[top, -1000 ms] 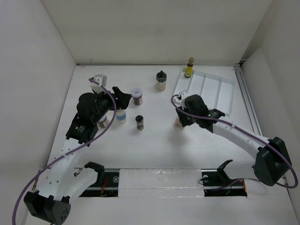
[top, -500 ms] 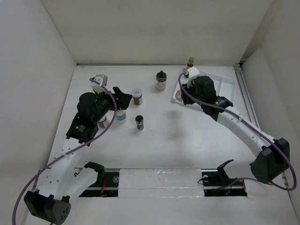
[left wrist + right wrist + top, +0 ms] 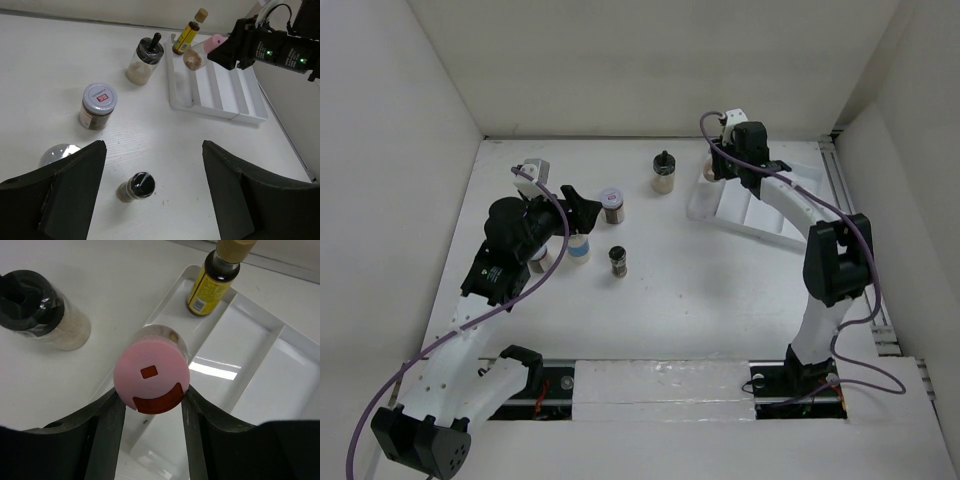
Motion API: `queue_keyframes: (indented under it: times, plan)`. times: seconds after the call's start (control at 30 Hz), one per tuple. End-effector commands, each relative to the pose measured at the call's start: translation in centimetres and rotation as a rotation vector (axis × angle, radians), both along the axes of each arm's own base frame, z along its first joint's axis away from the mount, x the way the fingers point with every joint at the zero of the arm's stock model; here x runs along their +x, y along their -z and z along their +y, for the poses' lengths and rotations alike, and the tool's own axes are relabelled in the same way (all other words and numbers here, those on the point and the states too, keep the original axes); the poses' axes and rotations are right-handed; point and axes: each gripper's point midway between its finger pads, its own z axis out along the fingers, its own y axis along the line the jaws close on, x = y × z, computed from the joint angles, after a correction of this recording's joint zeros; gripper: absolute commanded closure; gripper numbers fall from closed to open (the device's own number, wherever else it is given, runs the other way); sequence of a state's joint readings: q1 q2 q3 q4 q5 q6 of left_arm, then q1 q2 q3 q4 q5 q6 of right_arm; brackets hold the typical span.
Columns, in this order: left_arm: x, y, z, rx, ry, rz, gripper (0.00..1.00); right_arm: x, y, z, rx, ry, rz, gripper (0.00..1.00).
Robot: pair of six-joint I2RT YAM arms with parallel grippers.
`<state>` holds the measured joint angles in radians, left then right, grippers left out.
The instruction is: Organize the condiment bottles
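My right gripper must next lower the pink-capped bottle into the tray's edge section, close beside the yellow bottle.
My right gripper (image 3: 723, 166) is shut on the pink-capped bottle (image 3: 151, 376) and holds it tilted over the far-left end of the white tray (image 3: 260, 355). The bottle also shows in the left wrist view (image 3: 215, 41). A yellow tan-capped bottle (image 3: 210, 282) stands in the tray's far-left corner. The black-knobbed clear jar (image 3: 663, 172) stands left of the tray. The brown white-lidded jar (image 3: 612, 205), the small dark bottle (image 3: 618, 261) and the white blue-labelled bottle (image 3: 579, 247) stand mid-table. My left gripper (image 3: 155, 192) is open and empty above the small dark bottle (image 3: 136, 186).
The tray (image 3: 770, 215) lies at the back right, near the right wall. A silver-lidded jar (image 3: 59, 154) stands under the left arm, partly hidden. White walls close the table at the back and on both sides.
My right arm has carried the pink-capped bottle from the table's middle to the tray's far-left end. The left arm has not moved.
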<state>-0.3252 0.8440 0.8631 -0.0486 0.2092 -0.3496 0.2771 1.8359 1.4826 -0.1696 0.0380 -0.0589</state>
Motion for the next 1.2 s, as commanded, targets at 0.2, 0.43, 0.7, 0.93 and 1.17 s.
queue_keyframes:
  times: [0.2,0.43,0.7,0.93,1.17]
  plan:
    - [0.1,-1.9,0.1,-0.024,-0.006,-0.059,0.26,4.8,-0.8,-0.2,0.038,-0.011,-0.082,0.68]
    - [0.3,-1.6,0.0,-0.022,-0.006,-0.051,0.26,6.8,1.9,-0.5,0.018,0.002,-0.052,0.68]
    - [0.3,-1.6,0.1,-0.013,-0.005,-0.055,0.26,6.9,3.8,-1.1,-0.019,0.026,0.002,0.61]
    - [0.5,-1.3,0.0,-0.011,-0.005,-0.046,0.26,6.3,2.0,-1.4,-0.036,0.051,-0.011,0.33]
    - [0.3,-1.6,0.1,-0.013,-0.005,-0.055,0.26,4.8,-2.1,-1.2,-0.029,0.037,-0.069,0.24]
